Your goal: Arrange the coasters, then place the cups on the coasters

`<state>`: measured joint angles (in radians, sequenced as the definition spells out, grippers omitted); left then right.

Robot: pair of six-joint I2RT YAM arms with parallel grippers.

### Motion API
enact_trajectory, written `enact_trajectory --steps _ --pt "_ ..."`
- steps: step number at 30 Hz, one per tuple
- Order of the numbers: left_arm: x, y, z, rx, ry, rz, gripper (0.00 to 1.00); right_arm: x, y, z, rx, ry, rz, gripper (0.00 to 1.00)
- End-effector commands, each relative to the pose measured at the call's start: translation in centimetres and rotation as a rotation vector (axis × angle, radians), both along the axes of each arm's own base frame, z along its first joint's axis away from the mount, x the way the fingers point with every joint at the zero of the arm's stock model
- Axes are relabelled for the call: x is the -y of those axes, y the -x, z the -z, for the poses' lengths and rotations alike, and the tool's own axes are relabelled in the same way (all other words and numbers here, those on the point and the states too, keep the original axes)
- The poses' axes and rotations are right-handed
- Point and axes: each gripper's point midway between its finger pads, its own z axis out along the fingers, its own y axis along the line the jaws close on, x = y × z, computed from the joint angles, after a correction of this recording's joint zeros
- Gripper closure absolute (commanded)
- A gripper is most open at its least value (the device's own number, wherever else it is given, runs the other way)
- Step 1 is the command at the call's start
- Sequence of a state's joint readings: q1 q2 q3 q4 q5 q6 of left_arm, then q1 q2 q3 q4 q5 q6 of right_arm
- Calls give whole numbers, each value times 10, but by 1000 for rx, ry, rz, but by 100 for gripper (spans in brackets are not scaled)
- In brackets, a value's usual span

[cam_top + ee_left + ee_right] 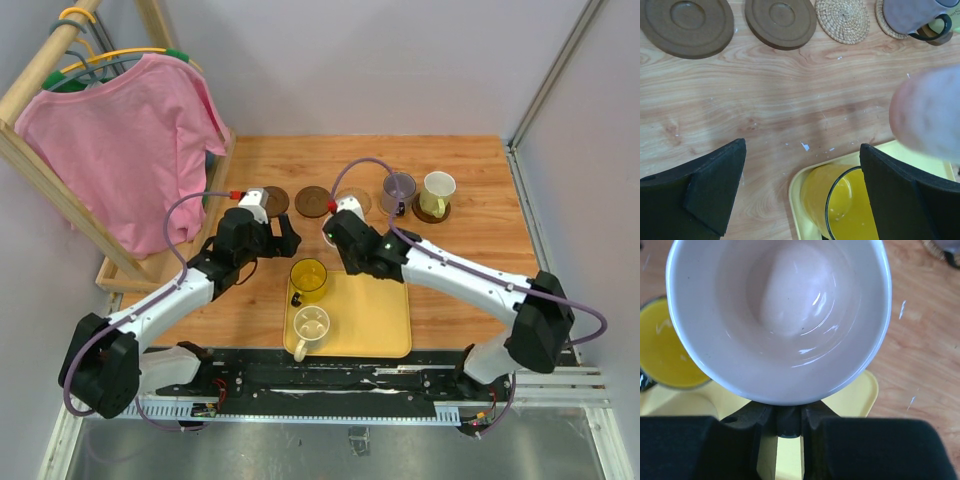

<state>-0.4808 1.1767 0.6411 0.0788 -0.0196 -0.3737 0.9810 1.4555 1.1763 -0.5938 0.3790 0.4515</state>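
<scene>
I should next move my right gripper outward, lower its cup and release it onto the woven tan coaster (359, 196), because the coaster is outward of the gripper and is bare.
My right gripper (788, 420) is shut on the handle of a pinkish white cup (780, 315) and holds it over the far edge of the yellow tray (855, 390). A translucent yellow cup (308, 280) and a cream cup (310, 327) stand on the tray. My left gripper (802, 165) hangs open and empty over the wood beside the yellow cup (840, 205). Along the back lie two bare dark brown coasters (687, 25) (781, 22) and a bare woven tan coaster (842, 20). A purple-grey cup (398, 187) stands on a tan coaster (885, 22). A pale green cup (437, 190) stands on a dark coaster (435, 213).
The yellow tray (385, 325) lies at the near middle of the wooden table. A wooden rack with a pink shirt (120, 140) stands at the far left, its base frame along the table's left edge. Grey walls close the back and right.
</scene>
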Motion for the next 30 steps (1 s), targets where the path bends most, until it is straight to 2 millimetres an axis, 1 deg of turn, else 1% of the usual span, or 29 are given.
enact_trajectory --steps 1,3,10,15,19,21,22,23,24,30 --pt "-14 -2 -9 33 -34 -55 0 -4 -56 -31 99 -39 96 99" --pt "-17 -1 -9 34 -43 -62 0 -5 -74 -33 93 -45 112 99" --pt "-22 -3 -6 30 -64 -85 1 3 -141 -14 52 -35 157 99" --pt "-23 -5 -4 27 -69 -96 0 8 -175 0 29 -43 186 99" --pt "-25 -9 0 20 -96 -101 0 13 -194 10 15 -45 209 99" --pt "-24 -11 1 14 -101 -98 0 15 -200 15 5 -48 215 99" --pt "-23 -11 2 12 -102 -96 0 17 -203 13 7 -56 221 99" --pt "-22 -12 3 9 -102 -94 0 18 -206 21 -7 -50 223 99" --pt "-22 -12 5 7 -102 -92 0 19 -208 24 -13 -51 225 99" --pt "-19 -14 10 -7 -100 -85 0 21 -218 35 -32 -46 232 99"
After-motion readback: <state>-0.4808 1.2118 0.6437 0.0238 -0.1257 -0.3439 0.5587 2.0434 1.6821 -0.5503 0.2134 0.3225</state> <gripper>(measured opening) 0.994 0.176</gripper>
